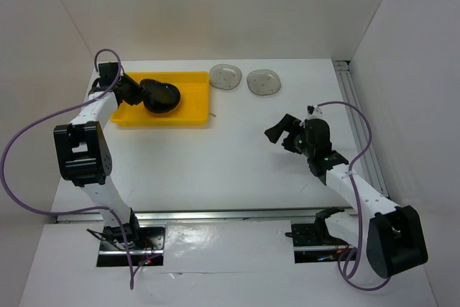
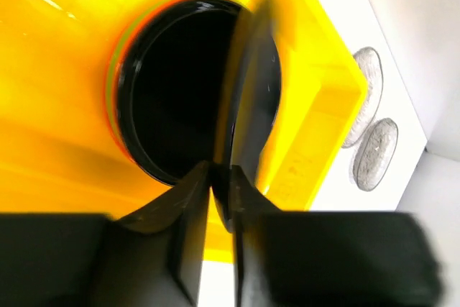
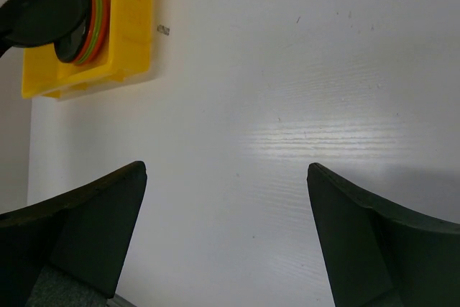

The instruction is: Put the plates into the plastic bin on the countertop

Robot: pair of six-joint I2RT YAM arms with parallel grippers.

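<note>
I will next move my right gripper away from my base and down to the rim of the translucent grey plate (image 1: pixel 276 87) farther from the bin.
My left gripper (image 1: pixel 142 93) is shut on the rim of a glossy black plate (image 1: pixel 163 97), held tilted over the yellow plastic bin (image 1: pixel 192 106). In the left wrist view the gripper (image 2: pixel 221 174) pinches this plate edge-on (image 2: pixel 251 98) above a stack in the bin topped by another black plate (image 2: pixel 169 91), with orange and green rims below. Two translucent grey plates (image 1: pixel 224 76) (image 1: pixel 263 82) lie on the white countertop (image 1: pixel 215 156) right of the bin. My right gripper (image 1: pixel 282 127) is open and empty, hovering mid-right, as its own wrist view shows (image 3: pixel 226 177).
White walls enclose the countertop on the left, back and right. A metal rail (image 1: pixel 353 98) runs along the right edge. The bin also shows in the right wrist view (image 3: pixel 133 26), far left, with the stack (image 3: pixel 92 19) inside.
</note>
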